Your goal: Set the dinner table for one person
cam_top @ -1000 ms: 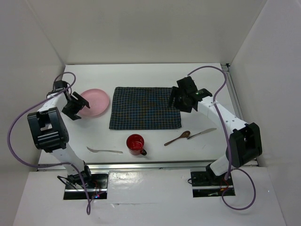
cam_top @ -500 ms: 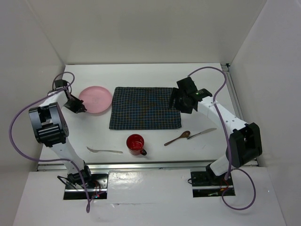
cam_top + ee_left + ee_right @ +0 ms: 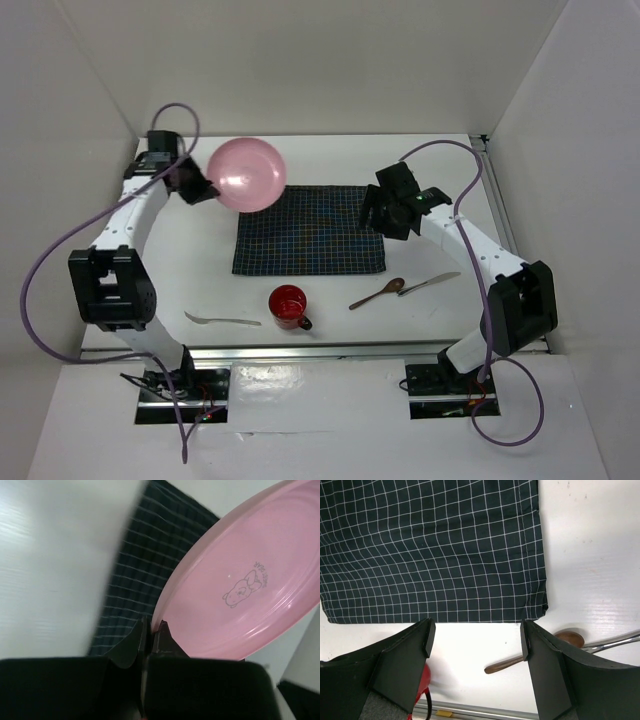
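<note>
My left gripper moves down toward the right in the top view next, bringing the pink plate (image 3: pixel 246 174) onto the checked cloth's middle, since that spot is bare.
My left gripper (image 3: pixel 203 186) is shut on the rim of a pink plate (image 3: pixel 246 174). The plate hangs tilted in the air above the far left corner of the dark checked cloth (image 3: pixel 308 230). In the left wrist view the fingers (image 3: pixel 165 632) pinch the plate's edge (image 3: pixel 240 595), with the cloth (image 3: pixel 145 555) below. My right gripper (image 3: pixel 375 220) hovers open over the cloth's right edge; its wrist view shows nothing between the jaws (image 3: pixel 477 640). The white dinner table (image 3: pixel 190 270) carries everything.
A red mug (image 3: pixel 288 305) stands near the front edge, a fork (image 3: pixel 222 320) to its left. A wooden spoon (image 3: pixel 378 293) and a knife (image 3: pixel 430 283) lie to the right of the mug. White walls close in the table on three sides.
My left gripper closed on the plate's rim, lifted it off the table and swung it back and right to the cloth's far left corner. The right arm stayed still.
</note>
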Controlling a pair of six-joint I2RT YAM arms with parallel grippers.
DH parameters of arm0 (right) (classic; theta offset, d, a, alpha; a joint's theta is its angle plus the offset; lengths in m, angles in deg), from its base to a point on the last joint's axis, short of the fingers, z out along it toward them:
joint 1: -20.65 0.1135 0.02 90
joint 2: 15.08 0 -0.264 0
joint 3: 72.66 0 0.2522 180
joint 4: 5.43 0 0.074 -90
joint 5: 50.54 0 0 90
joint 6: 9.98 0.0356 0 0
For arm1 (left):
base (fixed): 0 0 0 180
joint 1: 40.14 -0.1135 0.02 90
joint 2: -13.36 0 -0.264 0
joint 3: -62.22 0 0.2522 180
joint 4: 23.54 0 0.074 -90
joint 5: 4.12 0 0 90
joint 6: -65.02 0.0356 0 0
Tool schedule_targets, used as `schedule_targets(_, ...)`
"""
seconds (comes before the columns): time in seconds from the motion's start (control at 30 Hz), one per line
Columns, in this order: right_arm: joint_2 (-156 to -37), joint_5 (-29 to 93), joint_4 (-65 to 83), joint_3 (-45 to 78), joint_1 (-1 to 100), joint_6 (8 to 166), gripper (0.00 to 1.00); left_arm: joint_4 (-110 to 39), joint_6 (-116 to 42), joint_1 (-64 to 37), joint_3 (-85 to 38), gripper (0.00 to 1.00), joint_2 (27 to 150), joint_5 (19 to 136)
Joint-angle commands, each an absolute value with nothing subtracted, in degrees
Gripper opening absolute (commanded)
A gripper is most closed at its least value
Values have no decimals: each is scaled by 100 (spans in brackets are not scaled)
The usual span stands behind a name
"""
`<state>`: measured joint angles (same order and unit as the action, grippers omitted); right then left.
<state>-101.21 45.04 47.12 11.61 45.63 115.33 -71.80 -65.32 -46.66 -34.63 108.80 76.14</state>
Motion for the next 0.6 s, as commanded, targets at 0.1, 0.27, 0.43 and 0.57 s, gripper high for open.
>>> schedule_targets(0.1, -9840, 4763, 4981, 1107, 4614, 11614, 81, -7167, -6409, -3171, -3846, 0, 11574, 7041)
schedule_targets(0.27, -9533, 4956, 5165, 992, 4553, 11614, 82, -6973, -6462, -2670, -3908, 0, 12312, 6830)
schedule_targets(0.43, -9357, 4957, 5280, 879, 4491, 11614, 82, -6859, -6462, -2590, -3838, 0, 12630, 6918)
schedule_targets(0.57, -9357, 4957, 5280, 825, 4438, 11614, 82, -6727, -6462, -2590, -3724, 0, 12630, 6918)
